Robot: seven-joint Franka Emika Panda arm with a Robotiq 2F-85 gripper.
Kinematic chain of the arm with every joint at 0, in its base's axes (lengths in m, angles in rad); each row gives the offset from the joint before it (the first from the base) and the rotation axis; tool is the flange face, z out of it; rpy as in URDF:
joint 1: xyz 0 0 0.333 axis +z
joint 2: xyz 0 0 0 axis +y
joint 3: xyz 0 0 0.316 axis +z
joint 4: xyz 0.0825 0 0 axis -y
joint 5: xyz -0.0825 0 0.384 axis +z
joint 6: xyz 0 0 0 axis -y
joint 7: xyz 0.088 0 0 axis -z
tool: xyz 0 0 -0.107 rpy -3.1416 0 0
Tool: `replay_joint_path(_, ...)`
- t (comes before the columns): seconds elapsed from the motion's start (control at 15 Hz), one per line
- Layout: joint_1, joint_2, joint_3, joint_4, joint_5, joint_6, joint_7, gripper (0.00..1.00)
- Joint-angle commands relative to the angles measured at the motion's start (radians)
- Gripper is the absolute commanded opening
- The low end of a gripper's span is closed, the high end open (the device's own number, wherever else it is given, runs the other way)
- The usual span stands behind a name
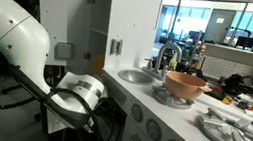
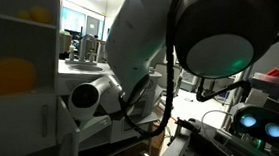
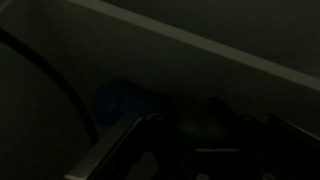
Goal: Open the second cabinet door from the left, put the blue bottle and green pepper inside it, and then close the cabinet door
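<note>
The robot's gripper should reach deeper into the cabinet next and let go of the green pepper [image 3: 214,110] in the open space beside the blue bottle, because that space lies outward of the gripper.
The wrist view is very dark; it looks into the play kitchen's lower cabinet. The blue bottle [image 3: 124,100] shows as a dim blue shape at the left. A dim rounded shape, the green pepper [image 3: 214,110], sits between the jaws of my gripper [image 3: 214,128], which looks shut on it. In both exterior views the arm's wrist [image 1: 78,96] [image 2: 86,97] reaches low into the cabinet front, and the gripper itself is hidden. I cannot pick out the second cabinet door from the left with certainty.
On the counter stand a tan bowl [image 1: 185,84], a sink [image 1: 136,77] with a faucet [image 1: 167,54], and a grey stove burner grate [image 1: 230,135]. A tall white upper cabinet [image 1: 124,20] rises behind. Round dials [image 1: 154,131] line the front. A yellow object [image 2: 11,76] lies on a shelf.
</note>
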Motion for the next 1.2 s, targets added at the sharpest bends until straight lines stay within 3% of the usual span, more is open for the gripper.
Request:
replay_joint_path(0.0,-0.058,0.0,0.02,0.082,-0.126,-0.01,0.071,0.19)
replay_joint_path(0.47,-0.118,-0.005,0.093,0.153,-0.319,-0.088,0.202,0.19)
replay_joint_path(0.8,-0.162,0.027,0.141,0.221,-0.38,-0.159,0.247,0.19)
replay_joint_path(0.87,-0.17,0.027,0.152,0.229,-0.395,-0.156,0.256,0.31)
replay_joint_path(0.93,-0.176,0.027,0.161,0.234,-0.41,-0.159,0.263,0.69)
replay_joint_path(1.0,-0.175,0.03,0.16,0.237,-0.406,-0.157,0.262,0.7)
replay_joint_path(1.13,-0.181,0.031,0.169,0.245,-0.417,-0.16,0.27,0.84)
